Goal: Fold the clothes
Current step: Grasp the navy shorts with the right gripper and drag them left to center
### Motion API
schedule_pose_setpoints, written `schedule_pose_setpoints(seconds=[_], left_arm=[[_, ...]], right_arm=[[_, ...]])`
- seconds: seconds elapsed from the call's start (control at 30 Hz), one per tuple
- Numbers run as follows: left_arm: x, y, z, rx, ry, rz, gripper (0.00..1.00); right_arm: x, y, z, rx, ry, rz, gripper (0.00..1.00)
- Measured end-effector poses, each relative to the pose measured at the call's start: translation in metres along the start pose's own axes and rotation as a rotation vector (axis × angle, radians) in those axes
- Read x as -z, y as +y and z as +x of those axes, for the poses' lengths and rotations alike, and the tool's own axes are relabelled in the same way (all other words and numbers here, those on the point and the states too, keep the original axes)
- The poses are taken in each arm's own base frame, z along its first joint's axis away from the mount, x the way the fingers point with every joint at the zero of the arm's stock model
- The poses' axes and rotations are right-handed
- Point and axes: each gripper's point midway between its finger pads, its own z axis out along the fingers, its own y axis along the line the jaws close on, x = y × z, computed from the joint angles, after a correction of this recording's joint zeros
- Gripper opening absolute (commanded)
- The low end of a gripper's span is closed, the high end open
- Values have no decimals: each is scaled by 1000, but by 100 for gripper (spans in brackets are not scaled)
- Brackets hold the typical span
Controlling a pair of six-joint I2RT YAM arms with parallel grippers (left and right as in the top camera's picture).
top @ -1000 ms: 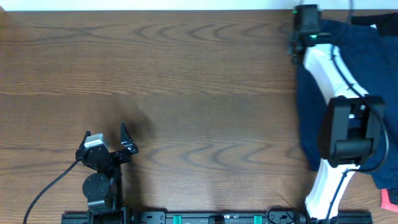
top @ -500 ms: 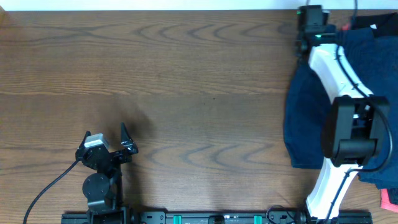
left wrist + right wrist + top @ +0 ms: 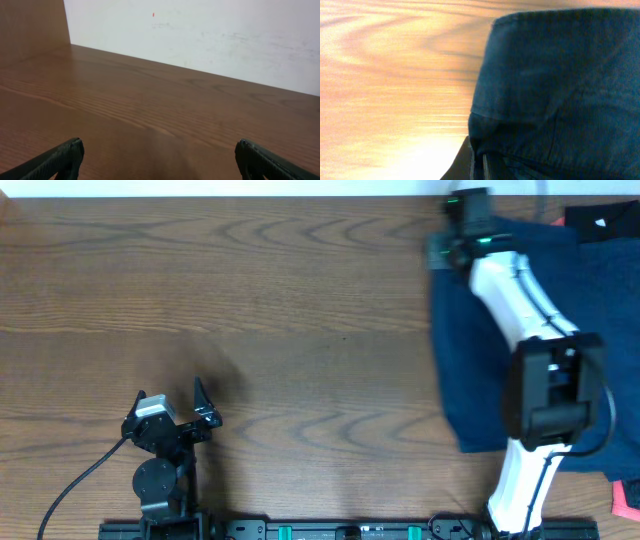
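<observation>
My right gripper drags the cloth onto the bare wood to its left in the overhead view next and releases the cloth where there is room.
A dark navy-blue garment [image 3: 470,370] lies spread at the right of the wooden table, under my white right arm. My right gripper [image 3: 452,246] is at the garment's far left corner and is shut on the cloth. In the right wrist view the navy cloth [image 3: 560,85] fills the right side and its edge is pinched between the fingers [image 3: 481,167]. A black piece with a small white mark [image 3: 600,220] lies at the far right corner. A red piece [image 3: 628,502] shows at the near right edge. My left gripper [image 3: 172,412] is open and empty at the near left, its fingers [image 3: 160,160] wide apart.
The wooden table [image 3: 280,320] ends at a white wall [image 3: 200,30] along its far edge. A black rail [image 3: 340,530] runs along the near edge, with the arm bases on it.
My right gripper has pulled the navy garment's corner leftward; the cloth now reaches further left across the table. The left arm has not moved.
</observation>
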Motion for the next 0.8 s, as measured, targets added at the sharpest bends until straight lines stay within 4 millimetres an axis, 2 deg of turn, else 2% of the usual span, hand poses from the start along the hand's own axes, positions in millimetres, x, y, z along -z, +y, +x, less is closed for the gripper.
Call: schedule_pose_setpoints(seconds=[0.03, 0.13, 0.23, 0.33, 0.37, 0.4, 0.43, 0.47, 0.53, 0.63, 0.73, 0.8], left_arm=[[0, 0, 0, 0, 0, 0, 98], [0, 0, 0, 0, 0, 0, 98], [0, 0, 0, 0, 0, 0, 98], [0, 0, 0, 0, 0, 0, 98], [0, 0, 0, 0, 0, 0, 98], [0, 0, 0, 0, 0, 0, 98], [0, 0, 0, 0, 0, 0, 98], [0, 0, 0, 0, 0, 0, 98], [0, 0, 0, 0, 0, 0, 98], [0, 0, 0, 0, 0, 0, 98], [0, 0, 0, 0, 0, 0, 98], [0, 0, 0, 0, 0, 0, 98]], right_arm=[[2, 29, 1, 28, -11, -45, 1], [10, 101, 6, 76, -38, -161, 1], [23, 176, 20, 117, -47, -306, 1], [39, 235, 45, 142, -19, -421, 2], [43, 250, 53, 149, -9, -447, 2], [49, 267, 64, 161, 6, -476, 4], [55, 286, 77, 179, 21, -504, 22], [59, 298, 86, 185, 34, -519, 32], [71, 321, 103, 216, 47, -547, 36], [82, 342, 120, 249, 53, -563, 45], [87, 341, 127, 263, 91, -541, 57], [90, 331, 120, 266, 116, -500, 62]])
